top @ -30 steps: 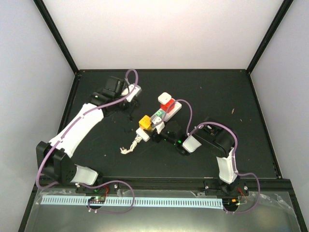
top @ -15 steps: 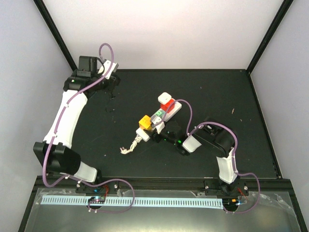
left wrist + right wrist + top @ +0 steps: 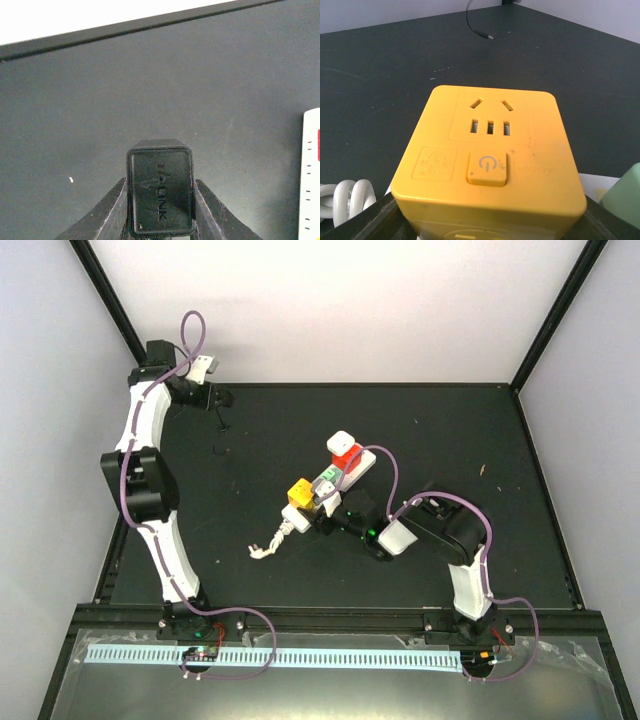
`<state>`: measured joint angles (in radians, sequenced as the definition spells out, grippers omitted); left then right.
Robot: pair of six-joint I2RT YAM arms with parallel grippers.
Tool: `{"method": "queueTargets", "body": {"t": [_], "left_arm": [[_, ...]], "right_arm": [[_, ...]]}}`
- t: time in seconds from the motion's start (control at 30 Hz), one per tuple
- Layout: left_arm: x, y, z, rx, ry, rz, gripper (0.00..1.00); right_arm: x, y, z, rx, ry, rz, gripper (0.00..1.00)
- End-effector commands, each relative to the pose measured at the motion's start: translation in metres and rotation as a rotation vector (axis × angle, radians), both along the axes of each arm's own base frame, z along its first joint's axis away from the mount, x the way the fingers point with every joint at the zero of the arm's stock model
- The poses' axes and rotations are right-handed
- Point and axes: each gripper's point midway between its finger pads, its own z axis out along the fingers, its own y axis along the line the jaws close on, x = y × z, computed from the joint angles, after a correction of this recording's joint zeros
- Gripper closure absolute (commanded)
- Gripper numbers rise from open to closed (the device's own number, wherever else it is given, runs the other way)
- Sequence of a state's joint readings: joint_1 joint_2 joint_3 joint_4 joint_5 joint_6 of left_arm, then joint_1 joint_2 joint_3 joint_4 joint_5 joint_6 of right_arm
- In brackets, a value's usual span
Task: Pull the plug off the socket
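Observation:
I should next lower my left gripper's black plug toward the bare dark table below and release it there, as it is already well clear of the socket.
The socket is a long white power strip lying at an angle mid-table, with yellow, green and red outlet blocks and a short white cord stub. My right gripper is shut on its near end, and its wrist view shows the yellow block between the jaws. My left gripper is high at the far left corner, well away from the socket. It is shut on a black plug, whose thin black cable hangs below.
Black frame rails run along the far edge and the sides of the dark table. The white coiled cord lies left of the yellow block and the green block to its right. A white edge shows at the right of the left wrist view.
My left arm has swung from beside the socket up to the far left corner, carrying the black plug. The right arm and the socket have not moved.

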<state>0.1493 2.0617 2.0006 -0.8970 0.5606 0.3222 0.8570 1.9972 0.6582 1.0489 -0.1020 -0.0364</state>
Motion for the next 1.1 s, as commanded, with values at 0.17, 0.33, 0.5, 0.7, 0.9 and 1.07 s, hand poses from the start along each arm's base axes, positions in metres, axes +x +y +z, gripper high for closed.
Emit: {"method": "queueTargets", "body": {"t": [0.17,0.33,0.5,0.7,0.9,1.07], "left_arm": [[0.032,0.029,-0.038,-0.148,0.037,0.017,0.89],[0.043,0.053,-0.063,-0.179,0.061,0.066,0.87],[0.046,0.068,-0.094,-0.165,0.108,0.101,0.86],[0.050,0.084,-0.120,-0.174,0.158,0.142,0.82],[0.053,0.093,-0.133,-0.207,0.186,0.175,0.79],[0.054,0.095,-0.139,-0.229,0.208,0.194,0.68]], "right_arm": [[-0.018,-0.021,-0.068,-0.203,0.121,0.022,0.99],[-0.018,-0.021,-0.069,-0.204,0.126,0.019,0.99],[-0.020,-0.021,-0.070,-0.204,0.133,0.024,0.99],[-0.020,-0.021,-0.070,-0.207,0.129,0.031,0.99],[-0.022,-0.020,-0.070,-0.209,0.132,0.040,0.99],[-0.024,-0.019,-0.070,-0.205,0.136,0.053,0.99]]}}
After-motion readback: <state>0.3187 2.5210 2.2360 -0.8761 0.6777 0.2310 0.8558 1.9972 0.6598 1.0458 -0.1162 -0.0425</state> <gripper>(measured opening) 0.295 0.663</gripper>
